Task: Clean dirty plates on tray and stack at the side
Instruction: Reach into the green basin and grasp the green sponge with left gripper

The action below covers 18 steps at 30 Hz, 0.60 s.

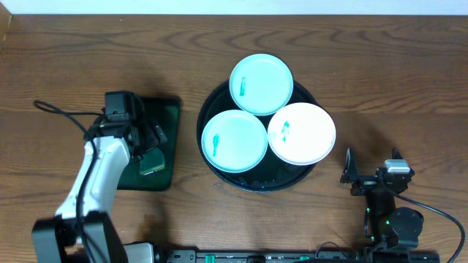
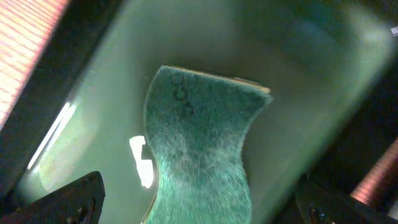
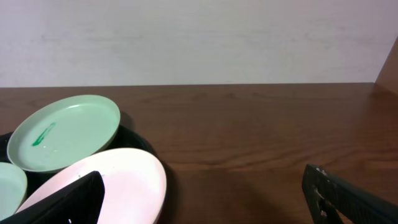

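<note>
The sponge lies between the open fingers of my left gripper, so I should lower that gripper into the small dark-green tray next and close it on the sponge's long sides.
Three small plates lie on the round black tray: a mint one at the back, a mint one at front left and a white one at front right. Each has a small teal smear. My left gripper is open over a green sponge; in the left wrist view the fingers straddle the sponge without closing on it. My right gripper is open and empty, to the right of the tray. The right wrist view shows its fingers, the white plate, the back plate and the tray rim.
The sponge lies in a small rectangular dark-green tray left of the black tray; its pale green inside shows in the left wrist view. Bare wooden table lies right of the black tray. A cable runs at the left.
</note>
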### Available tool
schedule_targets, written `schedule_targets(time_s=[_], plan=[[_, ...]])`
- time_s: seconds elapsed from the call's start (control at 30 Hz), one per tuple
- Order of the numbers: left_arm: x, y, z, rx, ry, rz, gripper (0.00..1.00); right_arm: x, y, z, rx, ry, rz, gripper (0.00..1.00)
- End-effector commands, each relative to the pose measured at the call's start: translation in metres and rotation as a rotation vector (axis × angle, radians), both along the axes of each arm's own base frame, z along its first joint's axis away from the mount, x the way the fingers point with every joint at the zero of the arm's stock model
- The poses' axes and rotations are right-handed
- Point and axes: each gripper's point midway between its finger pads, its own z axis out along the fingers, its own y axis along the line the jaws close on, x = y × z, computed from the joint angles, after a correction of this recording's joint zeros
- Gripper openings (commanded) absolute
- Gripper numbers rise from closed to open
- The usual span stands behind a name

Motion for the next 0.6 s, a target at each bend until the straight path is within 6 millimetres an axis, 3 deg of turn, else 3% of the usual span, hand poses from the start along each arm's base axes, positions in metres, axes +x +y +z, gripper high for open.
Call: schedule_targets(time_s=[0.0,0.07,0.2,0.23,0.47,0.53,0.57], plan=[[0.005,0.006,-0.011,0.02,0.039,-0.012,0.98,0.0,0.0,0.0,-0.011,-0.001,0.002,0.99],[0.005,0.006,-0.021,0.017,0.064,-0.013,0.97,0.0,0.0,0.0,-0.011,-0.001,0.002,0.99],[0.005,-0.001,-0.031,-0.018,0.086,-0.056,0.7,0.0,0.0,0.0,-0.011,-0.001,0.002,0.99],[0.005,-0.001,-0.032,-0.026,0.088,-0.056,0.68,0.0,0.0,0.0,-0.011,-0.001,0.002,0.99],[0.001,-0.001,-0.04,-0.026,0.092,-0.054,0.78,0.0,0.0,0.0,-0.011,-0.001,0.002,0.99],[0.001,-0.002,-0.04,-0.026,0.092,-0.054,0.77,0.0,0.0,0.0,-0.011,-0.001,0.002,0.99],[0.001,-0.001,-0.04,-0.026,0.089,-0.054,0.72,0.0,0.0,0.0,-0.011,-0.001,0.002,0.99]])
